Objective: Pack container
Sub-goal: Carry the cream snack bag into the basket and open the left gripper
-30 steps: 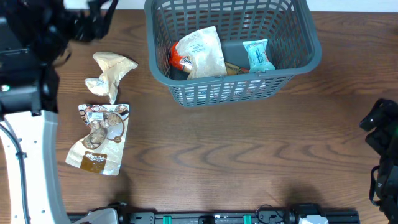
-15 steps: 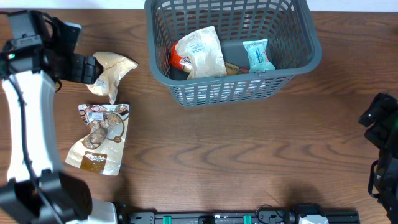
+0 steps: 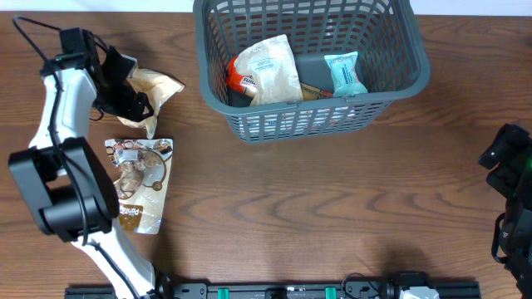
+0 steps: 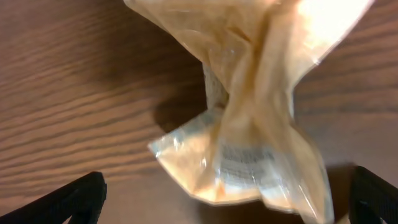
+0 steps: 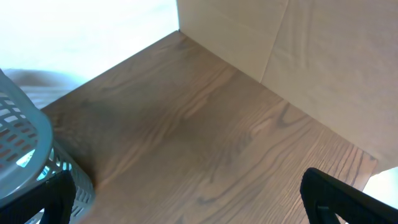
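Observation:
I will lower my left gripper next, with its open fingers around the narrow, creased middle of the tan packet below, and close there. The packet is slimmest at that spot.
The dark grey basket stands at the top centre and holds a beige packet, a red packet, a dark packet and a light blue packet. A crumpled tan packet lies on the table to its left. My left gripper is open right over the tan packet's lower end; in the left wrist view the packet lies between the spread fingertips. A brown printed pouch lies below it. My right gripper is open and empty at the right edge.
The right wrist view shows the basket's corner at the left, bare wooden table and a cardboard wall behind.
My left arm has come down from high above the table's back left and lowered its open gripper over the crumpled tan packet. The right arm has barely moved.

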Tool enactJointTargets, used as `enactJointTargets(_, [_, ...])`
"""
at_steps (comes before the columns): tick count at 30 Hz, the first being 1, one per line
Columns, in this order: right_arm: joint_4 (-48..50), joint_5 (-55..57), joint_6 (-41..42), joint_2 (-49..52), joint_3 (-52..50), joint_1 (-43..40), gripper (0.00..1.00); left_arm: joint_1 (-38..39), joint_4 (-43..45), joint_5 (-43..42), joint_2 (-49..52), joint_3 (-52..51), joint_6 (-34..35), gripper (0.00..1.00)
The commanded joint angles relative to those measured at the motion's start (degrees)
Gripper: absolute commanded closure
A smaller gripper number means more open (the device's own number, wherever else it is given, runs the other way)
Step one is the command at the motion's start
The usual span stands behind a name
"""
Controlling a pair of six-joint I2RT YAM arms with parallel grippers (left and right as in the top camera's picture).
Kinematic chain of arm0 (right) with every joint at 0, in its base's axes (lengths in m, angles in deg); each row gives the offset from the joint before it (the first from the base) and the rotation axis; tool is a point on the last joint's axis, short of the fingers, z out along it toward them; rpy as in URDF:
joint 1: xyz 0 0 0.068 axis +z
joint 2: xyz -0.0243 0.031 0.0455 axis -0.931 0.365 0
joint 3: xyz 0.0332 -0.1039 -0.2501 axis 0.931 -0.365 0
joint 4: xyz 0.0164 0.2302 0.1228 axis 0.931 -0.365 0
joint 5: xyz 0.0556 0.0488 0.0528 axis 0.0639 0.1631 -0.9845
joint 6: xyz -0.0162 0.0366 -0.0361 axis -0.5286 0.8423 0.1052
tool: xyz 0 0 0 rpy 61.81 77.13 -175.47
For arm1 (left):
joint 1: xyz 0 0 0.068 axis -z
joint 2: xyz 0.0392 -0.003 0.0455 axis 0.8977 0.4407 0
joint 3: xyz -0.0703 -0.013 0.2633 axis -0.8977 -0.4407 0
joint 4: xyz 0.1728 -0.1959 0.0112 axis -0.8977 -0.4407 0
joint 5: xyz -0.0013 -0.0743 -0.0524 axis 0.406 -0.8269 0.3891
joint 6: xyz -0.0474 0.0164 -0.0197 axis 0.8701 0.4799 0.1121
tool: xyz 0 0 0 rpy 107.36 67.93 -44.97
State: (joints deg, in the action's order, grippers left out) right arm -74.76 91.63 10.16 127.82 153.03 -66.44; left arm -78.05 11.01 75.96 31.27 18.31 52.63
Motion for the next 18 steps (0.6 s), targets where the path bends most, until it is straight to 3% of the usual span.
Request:
enactJointTargets(1, [-0.1, 1.1, -0.6, 0.1, -0.1, 0.1, 0.01, -0.1, 1.4, 0.5, 1.2, -0.4, 4.1, 0.01])
enactJointTargets(8, [-0.1, 1.0, -0.6, 0.1, -0.1, 0.1, 0.01, -0.1, 6.4, 0.5, 2.1, -0.4, 9.9, 0.01])
enactJointTargets(18, [-0.5, 0.0, -0.5, 0.1, -0.1, 0.1, 0.01, 1.2, 9.6, -0.3, 2.8, -0.4, 8.9, 0.01])
